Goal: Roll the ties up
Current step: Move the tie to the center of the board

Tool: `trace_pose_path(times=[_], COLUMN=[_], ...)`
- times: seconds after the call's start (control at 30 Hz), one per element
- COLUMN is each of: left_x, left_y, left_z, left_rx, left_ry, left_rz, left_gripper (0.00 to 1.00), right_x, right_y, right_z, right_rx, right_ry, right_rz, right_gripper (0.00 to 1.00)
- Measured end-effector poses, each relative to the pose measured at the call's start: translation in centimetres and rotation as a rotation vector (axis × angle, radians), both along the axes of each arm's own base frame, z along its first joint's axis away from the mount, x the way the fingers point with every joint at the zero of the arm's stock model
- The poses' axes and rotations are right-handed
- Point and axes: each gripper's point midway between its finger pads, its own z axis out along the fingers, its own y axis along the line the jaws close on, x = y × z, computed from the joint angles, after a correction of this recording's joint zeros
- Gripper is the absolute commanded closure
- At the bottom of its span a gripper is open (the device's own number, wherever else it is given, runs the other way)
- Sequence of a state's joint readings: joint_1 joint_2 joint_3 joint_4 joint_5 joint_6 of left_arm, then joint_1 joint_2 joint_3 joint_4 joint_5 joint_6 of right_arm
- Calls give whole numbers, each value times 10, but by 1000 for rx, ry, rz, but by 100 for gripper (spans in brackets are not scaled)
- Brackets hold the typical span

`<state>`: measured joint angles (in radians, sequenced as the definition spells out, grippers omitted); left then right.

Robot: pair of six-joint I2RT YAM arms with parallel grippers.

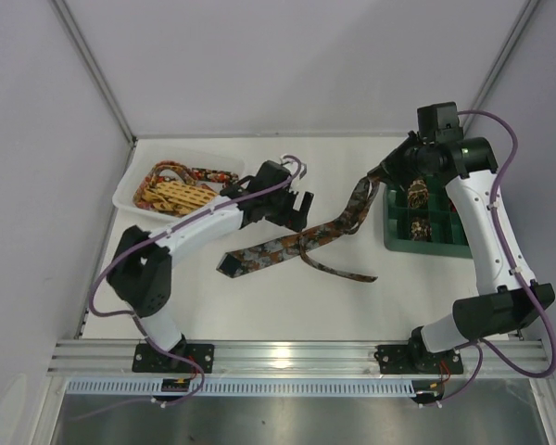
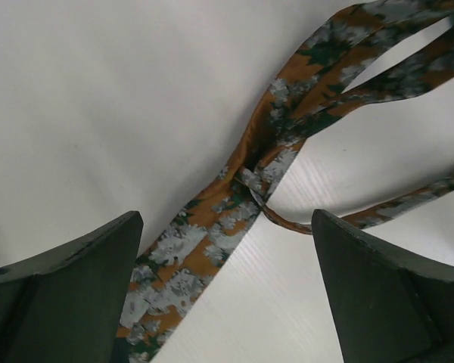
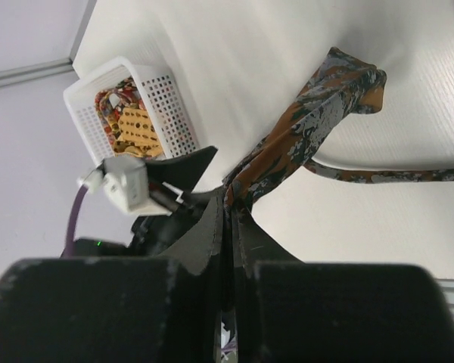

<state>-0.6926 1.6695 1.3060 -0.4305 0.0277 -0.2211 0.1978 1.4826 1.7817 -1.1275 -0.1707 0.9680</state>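
The right gripper draws the tie end back and down next to release it, since clear tabletop beside the green box's near edge lies below and back.
A dark brown/orange mottled tie (image 1: 278, 248) lies across the table, its wide end at the near left, looped and crossing itself in the middle. My left gripper (image 1: 296, 206) is open just above that crossing; in the left wrist view the tie (image 2: 189, 249) runs under the left finger (image 2: 68, 291), untouched by the gripper (image 2: 227, 302). My right gripper (image 1: 380, 178) is shut on a fold in the tie's middle and holds it lifted; the right wrist view shows the jaws (image 3: 231, 206) pinched on the fabric (image 3: 310, 128).
A white basket (image 1: 128, 197) at the far left holds a yellow lattice tie (image 1: 181, 197) and a red-floral tie (image 1: 204, 173); the basket also shows in the right wrist view (image 3: 170, 106). A green compartment box (image 1: 445, 246) at the right holds rolled ties (image 1: 417, 193).
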Motion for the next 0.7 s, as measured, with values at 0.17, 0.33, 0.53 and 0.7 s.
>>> trace_pose_path(times=[0.17,0.33,0.53,0.7], left_x=[17,8,-2,-7], left_y=[-7,-12,-15,-16], left_z=[-26,-28,-39,-74], left_rx=[92,54,48,90], left_ry=[48,106,156,239], left_rz=[-70,-97,-129,-160], left_gripper=[34,9,8,13], right_x=[2,1,0,3], right_y=[-6,-12,-14,-16], right_z=[-7,-26,-38,-36], right_rx=[9,-3,-9,-3], right_ry=[17,60,80,62], right_rz=[-13,-22,-11,-6], right_gripper=[100,100,100,100])
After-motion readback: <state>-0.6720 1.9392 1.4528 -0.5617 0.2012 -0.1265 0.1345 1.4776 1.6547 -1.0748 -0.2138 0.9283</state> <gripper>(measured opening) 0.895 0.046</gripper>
